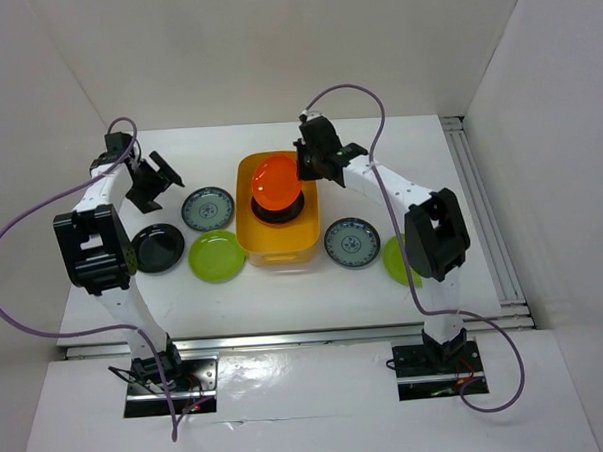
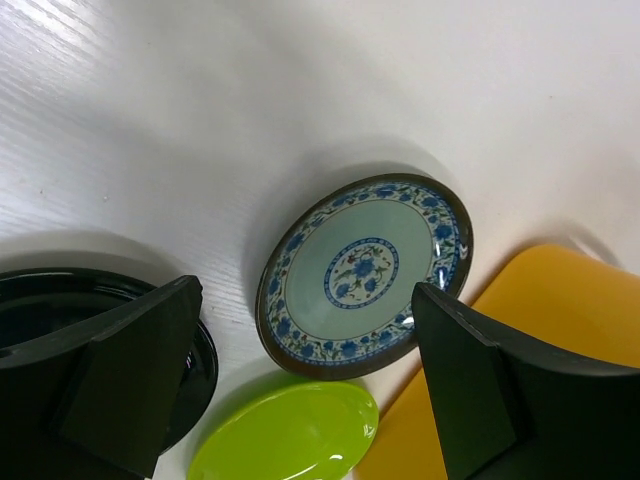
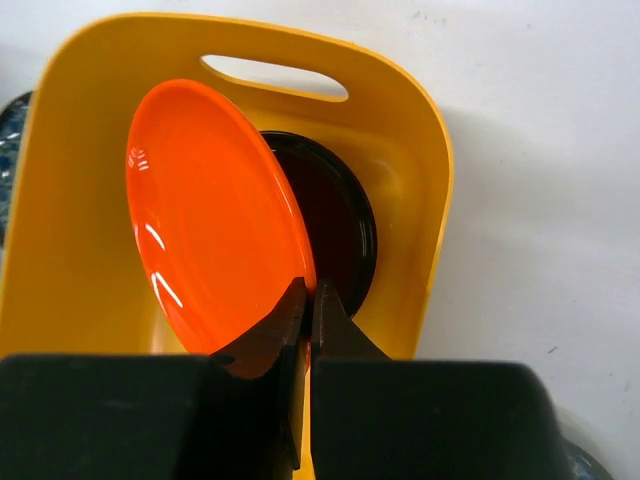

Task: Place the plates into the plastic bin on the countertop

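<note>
My left gripper should move toward the white-and-blue plate next and go down to that plate's rim, since bare countertop lies along the rim away from the bin.
The yellow-orange plastic bin (image 1: 277, 245) stands mid-counter and holds a black plate (image 1: 279, 211). My right gripper (image 1: 307, 169) is shut on the rim of an orange plate (image 1: 276, 183), held tilted over the bin; in the right wrist view the orange plate (image 3: 215, 215) hangs above the black plate (image 3: 340, 220) inside the bin (image 3: 425, 180). My left gripper (image 1: 157, 181) is open and empty above the countertop (image 1: 408, 151), over a white-and-blue plate (image 2: 365, 272), a lime green plate (image 2: 285, 435) and a black plate (image 2: 100, 330).
Left of the bin lie a blue-patterned plate (image 1: 208, 207), a black plate (image 1: 158, 247) and a lime green plate (image 1: 218, 256). Right of it lie another blue-patterned plate (image 1: 351, 243) and a lime green plate (image 1: 395, 261), partly behind the right arm. White walls enclose the counter.
</note>
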Available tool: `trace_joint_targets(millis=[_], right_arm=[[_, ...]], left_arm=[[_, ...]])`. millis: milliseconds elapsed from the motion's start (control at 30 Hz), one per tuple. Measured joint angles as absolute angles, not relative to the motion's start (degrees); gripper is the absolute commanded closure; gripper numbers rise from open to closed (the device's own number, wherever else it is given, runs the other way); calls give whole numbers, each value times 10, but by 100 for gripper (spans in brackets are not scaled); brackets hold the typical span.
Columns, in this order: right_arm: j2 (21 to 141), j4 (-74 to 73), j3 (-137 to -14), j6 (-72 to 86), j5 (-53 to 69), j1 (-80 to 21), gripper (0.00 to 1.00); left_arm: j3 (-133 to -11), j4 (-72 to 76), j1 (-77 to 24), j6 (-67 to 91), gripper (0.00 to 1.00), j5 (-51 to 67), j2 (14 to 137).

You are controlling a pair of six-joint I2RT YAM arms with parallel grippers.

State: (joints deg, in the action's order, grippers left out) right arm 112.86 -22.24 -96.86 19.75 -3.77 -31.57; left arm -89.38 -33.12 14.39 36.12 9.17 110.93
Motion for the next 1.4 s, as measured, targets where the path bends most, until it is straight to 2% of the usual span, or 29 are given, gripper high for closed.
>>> trace_joint_targets(millis=[233,300,367,400,467,500,633,667,767,867,967,1033,1133,1167,1367,1400], right_arm=[[1187,-247,-1005,191,-54,-320,100],[1196,-253,-1014,190,-56,-321,97],[1202,-255,-1021,191,-58,-321,79],[1204,-254,-1023,190,-58,-322,75],[1204,-255,-1028,190,-58,-325,51],[1204,-255,-1031,189,-57,-327,43],[1204,-255,-1041,185,-51,-337,23],[1204,-256,-1044,184,-51,-340,23],[1204,-269,-1066,182,-52,-352,0],[1203,-273,-1094,178,-51,-367,0],[1202,-278,-1121,178,-49,-382,0],[1199,-283,-1137,178,-47,-390,0],[1183,-286,-1150,178,-40,-396,0],[1174,-288,-1151,178,-39,-398,0],[1117,-288,-1152,176,-37,-397,0],[1111,-288,-1152,175,-36,-395,0]], left_arm=[[-893,-322,144,359,0,104,1125],[-890,-315,144,359,0,108,1125],[-886,-313,144,358,0,111,1125],[-885,-313,144,357,0,114,1126],[-882,-311,143,357,1,118,1126],[-879,-309,142,357,1,120,1126],[-867,-300,141,349,8,119,1127],[-864,-298,141,349,9,119,1127],[-856,-294,138,346,13,119,1128],[-854,-291,137,344,13,118,1134],[-848,-287,132,344,17,110,1138],[-843,-284,127,342,28,102,1139],[-835,-282,122,334,32,95,1142],[-832,-279,120,333,39,95,1143],[-793,-249,113,331,39,94,1143],[-790,-244,113,331,47,97,1142]])
